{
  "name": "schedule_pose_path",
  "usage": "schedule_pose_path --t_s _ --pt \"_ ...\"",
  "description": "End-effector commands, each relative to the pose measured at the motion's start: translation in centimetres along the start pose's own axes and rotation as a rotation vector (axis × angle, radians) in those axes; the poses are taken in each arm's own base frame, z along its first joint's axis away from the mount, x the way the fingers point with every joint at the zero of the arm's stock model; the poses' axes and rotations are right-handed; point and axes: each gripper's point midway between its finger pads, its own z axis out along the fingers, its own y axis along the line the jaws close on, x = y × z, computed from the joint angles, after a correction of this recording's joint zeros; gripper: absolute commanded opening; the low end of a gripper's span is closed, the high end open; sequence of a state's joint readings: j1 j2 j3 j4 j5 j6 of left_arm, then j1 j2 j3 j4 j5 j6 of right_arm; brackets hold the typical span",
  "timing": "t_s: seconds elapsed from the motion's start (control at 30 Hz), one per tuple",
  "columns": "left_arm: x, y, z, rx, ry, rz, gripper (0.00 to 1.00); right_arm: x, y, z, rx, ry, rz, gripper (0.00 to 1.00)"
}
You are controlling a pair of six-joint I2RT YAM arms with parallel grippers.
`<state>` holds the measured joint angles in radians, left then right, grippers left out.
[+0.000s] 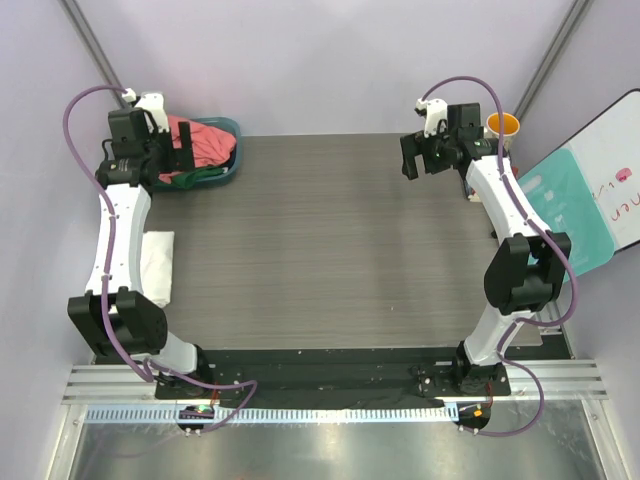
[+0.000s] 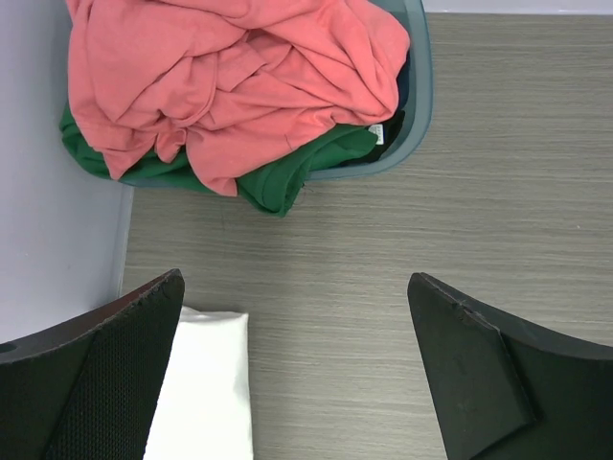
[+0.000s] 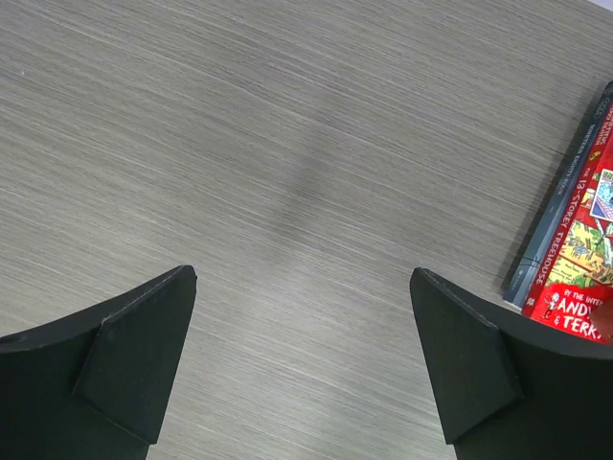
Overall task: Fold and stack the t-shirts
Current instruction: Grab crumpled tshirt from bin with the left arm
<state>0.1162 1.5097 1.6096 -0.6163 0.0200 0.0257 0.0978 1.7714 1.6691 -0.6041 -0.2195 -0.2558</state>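
Observation:
I should move my left gripper down and away from my base next, onto a fold at the near side of the coral-red t-shirt [image 2: 230,77].
A crumpled coral-red t-shirt [image 2: 230,77] lies heaped on a dark green t-shirt [image 2: 287,177] in a teal tub [image 2: 421,86] at the table's far left corner; the heap also shows in the top view [image 1: 205,145]. A folded white t-shirt [image 1: 157,265] lies flat at the table's left edge, also seen in the left wrist view [image 2: 206,393]. My left gripper [image 1: 178,150] hangs open and empty above the table just in front of the tub. My right gripper [image 1: 420,155] is open and empty above bare table at the far right.
Books [image 3: 575,240] with red covers lie at the table's right edge near the right gripper. An orange cup [image 1: 503,124] stands at the far right corner. A teal and white board [image 1: 590,205] leans off the right side.

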Motion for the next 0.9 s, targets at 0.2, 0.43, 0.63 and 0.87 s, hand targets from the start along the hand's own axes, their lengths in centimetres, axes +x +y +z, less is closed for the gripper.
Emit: schedule_pose_path --t_s 0.2,0.43,0.63,0.87 --pt "-2.2 0.4 -1.2 -0.011 -0.082 0.046 1.0 -2.8 -0.5 -2.4 0.038 -0.098 -0.047 1.0" --pt "0.0 0.7 3.1 0.021 0.038 0.254 1.0 -2.2 -1.2 -2.1 0.072 -0.073 -0.075 1.0" --pt "0.6 2.2 9.5 0.01 0.138 0.273 1.0 -2.2 -1.4 -2.6 0.086 -0.075 -0.094 1.0" --pt "0.4 3.2 15.3 -0.043 0.136 0.272 1.0 -1.9 -1.5 -3.1 0.099 -0.071 -0.119 1.0"
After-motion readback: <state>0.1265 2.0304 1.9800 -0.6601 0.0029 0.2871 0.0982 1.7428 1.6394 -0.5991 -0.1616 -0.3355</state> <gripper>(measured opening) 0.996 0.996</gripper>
